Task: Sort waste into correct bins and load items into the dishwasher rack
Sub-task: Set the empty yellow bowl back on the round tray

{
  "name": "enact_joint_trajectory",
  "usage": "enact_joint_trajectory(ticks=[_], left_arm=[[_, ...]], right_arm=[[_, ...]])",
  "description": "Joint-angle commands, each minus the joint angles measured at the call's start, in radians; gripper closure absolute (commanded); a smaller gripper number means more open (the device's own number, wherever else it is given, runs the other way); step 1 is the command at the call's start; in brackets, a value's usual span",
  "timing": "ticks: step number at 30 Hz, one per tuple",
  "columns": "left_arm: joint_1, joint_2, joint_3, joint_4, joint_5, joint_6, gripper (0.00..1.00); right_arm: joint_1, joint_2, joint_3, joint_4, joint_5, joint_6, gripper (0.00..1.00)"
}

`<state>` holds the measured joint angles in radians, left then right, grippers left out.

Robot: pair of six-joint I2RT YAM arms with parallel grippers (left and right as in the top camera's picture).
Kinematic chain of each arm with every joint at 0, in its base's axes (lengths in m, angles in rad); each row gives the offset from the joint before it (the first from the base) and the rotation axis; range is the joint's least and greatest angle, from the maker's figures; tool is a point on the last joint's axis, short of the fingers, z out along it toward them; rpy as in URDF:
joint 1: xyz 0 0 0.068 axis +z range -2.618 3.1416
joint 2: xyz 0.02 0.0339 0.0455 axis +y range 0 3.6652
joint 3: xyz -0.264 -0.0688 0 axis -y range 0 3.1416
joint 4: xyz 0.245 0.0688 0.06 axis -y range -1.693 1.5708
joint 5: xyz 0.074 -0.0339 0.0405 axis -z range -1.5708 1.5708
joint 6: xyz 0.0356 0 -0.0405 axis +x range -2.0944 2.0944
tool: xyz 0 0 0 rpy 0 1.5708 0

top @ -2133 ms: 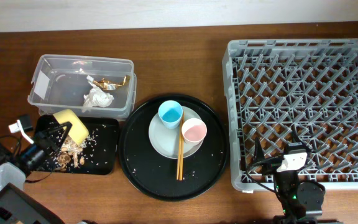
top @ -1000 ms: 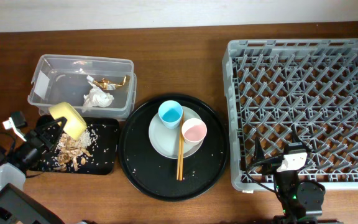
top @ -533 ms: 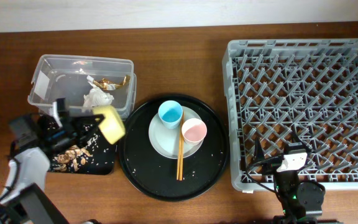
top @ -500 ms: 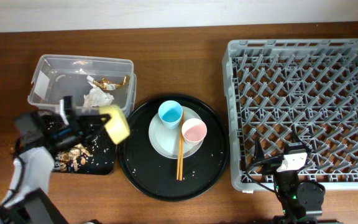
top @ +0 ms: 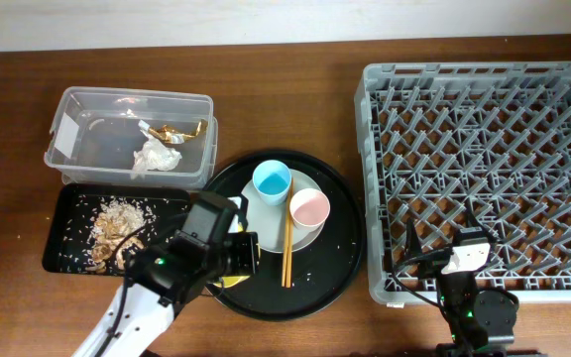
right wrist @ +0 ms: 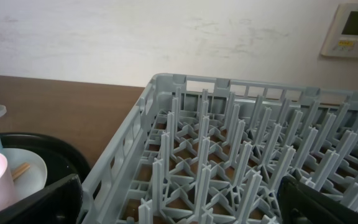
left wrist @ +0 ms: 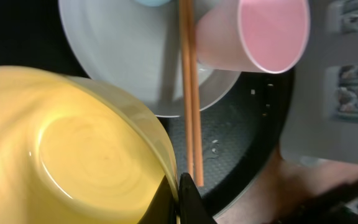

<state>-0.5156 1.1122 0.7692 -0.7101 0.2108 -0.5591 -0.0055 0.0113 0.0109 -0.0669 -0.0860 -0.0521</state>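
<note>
The near part of the round tray is below, so next I need to lower the yellow bowl in my left gripper onto it, clear of the plate (top: 261, 223), and let go of the bowl's rim.
My left gripper (top: 234, 260) is shut on the rim of the yellow bowl (left wrist: 73, 149) and holds it over the front left of the big round tray; in the overhead view only a sliver of the bowl (top: 228, 283) shows. The pale plate (top: 261, 223) carries the light-blue cup (top: 272, 181), pink cup (top: 310, 207) and chopsticks (top: 287, 243). The napkin (top: 155, 157) and gold wrapper (top: 171, 130) lie in the clear tub (top: 67, 119). Food scraps (top: 115, 223) lie in the shallow black tray (top: 62, 248). My right gripper (right wrist: 179, 211) is open and empty at the grey rack's (top: 484, 149) front edge.
The big round black tray (top: 335, 268) sits between the shallow tray and the rack, with crumbs scattered on it. In the left wrist view the chopsticks (left wrist: 191, 93) and pink cup (left wrist: 260, 34) lie just beyond the bowl's rim.
My left gripper has carried the yellow bowl rightward from above the shallow black tray to over the round tray. The scraps now lie in the shallow tray. The right arm has not moved.
</note>
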Motion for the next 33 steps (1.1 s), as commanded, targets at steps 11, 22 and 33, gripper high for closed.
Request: enact_joint_trajectory(ticks=[11, 22, 33], left_arm=[[-0.060, 0.263, 0.001, 0.014, -0.066, -0.036, 0.70], [-0.060, 0.256, 0.237, -0.002, -0.079, 0.008, 0.48], [-0.058, 0.256, 0.257, 0.014, -0.126, 0.014, 0.01]], right_arm=[[0.005, -0.006, -0.005, -0.005, 0.005, 0.004, 0.02], [0.005, -0.006, -0.005, -0.005, 0.005, 0.004, 0.02], [0.006, -0.006, -0.005, 0.005, -0.027, 0.008, 0.01]])
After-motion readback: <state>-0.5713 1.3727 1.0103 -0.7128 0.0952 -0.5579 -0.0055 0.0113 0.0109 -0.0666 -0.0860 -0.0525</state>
